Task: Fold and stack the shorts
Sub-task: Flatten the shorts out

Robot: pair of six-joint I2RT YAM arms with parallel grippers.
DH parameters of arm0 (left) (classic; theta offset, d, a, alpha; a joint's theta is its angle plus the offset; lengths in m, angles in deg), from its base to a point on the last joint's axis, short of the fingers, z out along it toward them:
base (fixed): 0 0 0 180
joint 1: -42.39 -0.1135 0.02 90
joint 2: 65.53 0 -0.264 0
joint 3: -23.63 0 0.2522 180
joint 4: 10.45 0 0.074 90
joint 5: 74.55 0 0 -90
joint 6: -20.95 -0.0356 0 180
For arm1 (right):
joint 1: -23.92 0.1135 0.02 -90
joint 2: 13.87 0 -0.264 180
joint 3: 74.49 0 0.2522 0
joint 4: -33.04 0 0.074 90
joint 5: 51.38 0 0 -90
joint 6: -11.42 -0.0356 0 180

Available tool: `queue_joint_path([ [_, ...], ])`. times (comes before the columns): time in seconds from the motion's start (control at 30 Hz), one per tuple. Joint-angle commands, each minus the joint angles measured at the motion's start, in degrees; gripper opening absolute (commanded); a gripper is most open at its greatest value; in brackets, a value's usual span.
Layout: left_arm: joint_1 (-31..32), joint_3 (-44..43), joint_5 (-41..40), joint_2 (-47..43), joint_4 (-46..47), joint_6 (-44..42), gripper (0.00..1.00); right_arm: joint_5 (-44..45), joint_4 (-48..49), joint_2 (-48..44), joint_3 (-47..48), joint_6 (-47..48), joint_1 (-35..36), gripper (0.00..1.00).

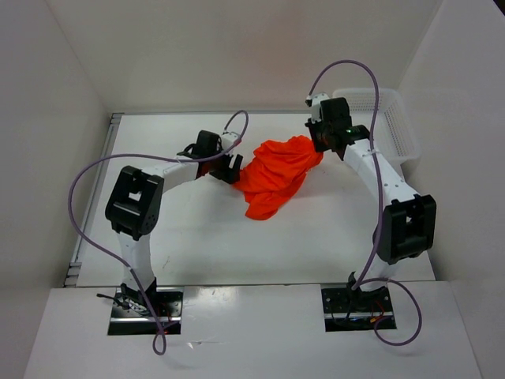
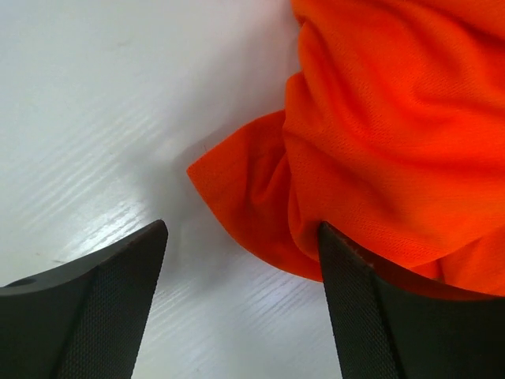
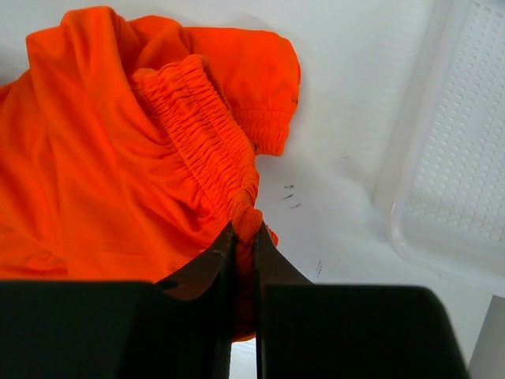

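I should move my right gripper up, then outward and down by the table's back edge to release the waistband (image 3: pixel 207 134), since the shorts lie crumpled in a heap.
The bright orange shorts (image 1: pixel 276 175) lie crumpled in the middle of the white table (image 1: pixel 181 237). My right gripper (image 1: pixel 322 140) is shut on their gathered elastic waistband (image 3: pixel 207 134), which is pinched between its jaws (image 3: pixel 245 229). At the heap's left edge my left gripper (image 1: pixel 232 169) stands open. In the left wrist view a fabric corner of the shorts (image 2: pixel 245 189) lies just ahead of the gap between the jaws (image 2: pixel 243 233). The right fingertip (image 2: pixel 339 253) touches a fold; the left fingertip (image 2: pixel 146 249) is over bare table.
A white plastic mesh basket (image 1: pixel 388 118) stands at the back right, close to my right arm, and its rim (image 3: pixel 410 197) shows in the right wrist view. Walls enclose the table at the back and on both sides.
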Motion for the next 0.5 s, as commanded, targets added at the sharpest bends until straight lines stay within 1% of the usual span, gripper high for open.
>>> queue_joint_path([
  [0.0, -0.91, -1.75, 2.56, 1.99, 0.56, -0.27, 0.83, -0.52, -0.51, -4.37, -1.09, 3.35, 0.31, 0.00],
  [0.13, -0.91, -2.97, 2.56, 4.88, 1.17, -0.27, 0.80, -0.52, -0.51, -4.90, -1.10, 3.98, 0.31, 0.00],
  [0.23, -0.91, -3.60, 1.87, 6.64, 1.70, -0.27, 0.72, -1.04, -0.51, -4.90, -1.10, 3.98, 0.31, 0.00],
  [0.27, -0.91, -3.60, 1.86, 6.65, 1.70, -0.27, 0.63, -1.04, -0.51, -4.90, -1.10, 3.98, 0.31, 0.00],
  [0.3, -0.91, -3.60, 1.86, 7.34, 2.31, -0.27, 0.58, -1.04, -0.51, -4.90, -1.10, 3.98, 0.31, 0.00],
  [0.33, -0.91, -3.60, 1.86, 7.87, 2.32, -0.27, 0.53, -1.04, -0.51, -4.90, -1.10, 3.98, 0.31, 0.00],
  [0.37, -0.91, -3.07, 3.51, 7.88, 3.10, -0.27, 0.49, -1.04, -0.51, -4.90, -1.10, 3.98, 0.31, 0.00],
  [0.4, -0.91, -3.07, 4.66, 7.88, 4.76, -0.27, 0.43, -1.04, -0.51, -4.90, -1.10, 3.98, 0.31, 0.00],
  [0.43, -0.91, -1.24, 7.37, 7.88, 6.00, -0.27, 0.40, -1.04, -0.51, -4.90, -1.10, 3.98, 0.31, 0.00],
  [0.47, -0.91, -0.27, 8.44, 7.88, 7.49, -0.27, 0.36, -1.04, -0.51, -4.90, -1.10, 3.98, 0.31, 0.00],
])
